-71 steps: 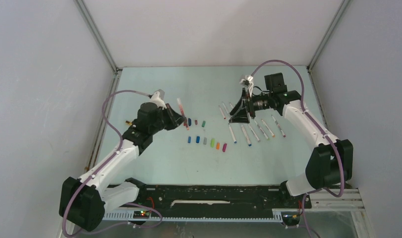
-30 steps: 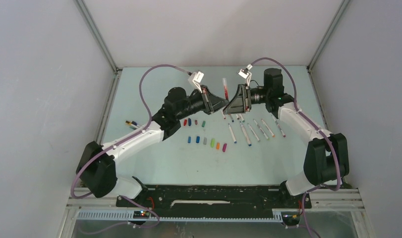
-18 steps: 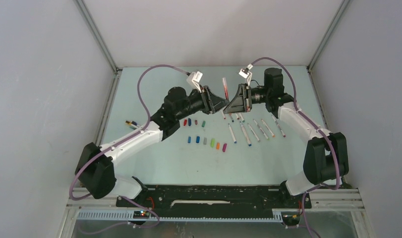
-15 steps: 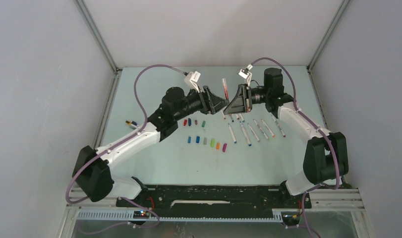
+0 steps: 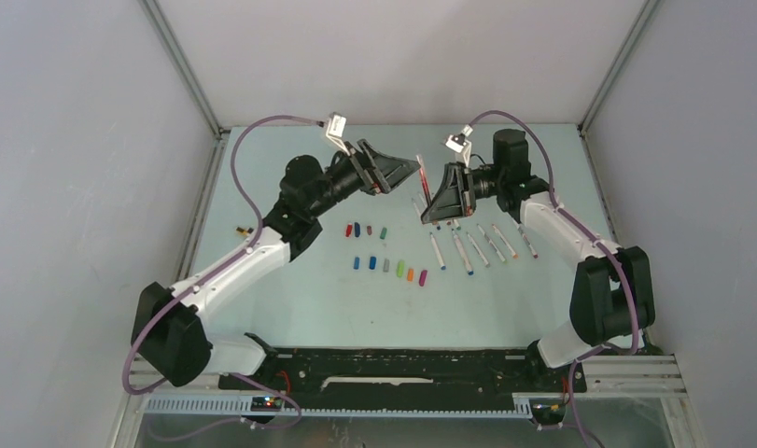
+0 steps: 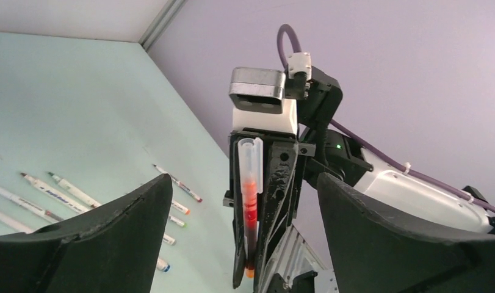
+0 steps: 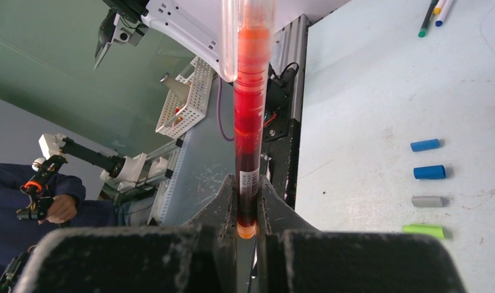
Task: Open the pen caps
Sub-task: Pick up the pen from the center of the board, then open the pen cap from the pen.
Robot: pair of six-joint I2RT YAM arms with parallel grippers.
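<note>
The clear cap needs to come off the red pen (image 5: pixel 419 177) next, since it's still on and my open left gripper is facing it. It's too early for my right gripper to lower the pen to the tabletop and release it.
A red pen (image 5: pixel 419 177) with a clear cap (image 7: pixel 245 36) stands upright above the back of the table. My right gripper (image 7: pixel 248 204) is shut on its lower barrel. My left gripper (image 5: pixel 402 175) hangs just left of the pen with its jaws wide open; in the left wrist view the pen (image 6: pixel 251 201) shows between them, touching neither. Several loose pen caps (image 5: pixel 385 265) lie in two rows mid-table, among them blue (image 7: pixel 429 172), grey (image 7: pixel 427 201) and green (image 7: pixel 423 230) ones. Several white pens (image 5: pixel 463 254) lie below the right gripper.
More white pens (image 6: pixel 49 192) lie on the pale green table (image 5: pixel 290 308). A small object (image 5: pixel 246 227) rests near the left wall. A black rail (image 5: pixel 402 369) runs along the near edge by the arm bases. Grey walls close in three sides.
The left gripper opened, let go of the red pen and drew back up and to the left. The right gripper shut on the pen and holds it alone.
</note>
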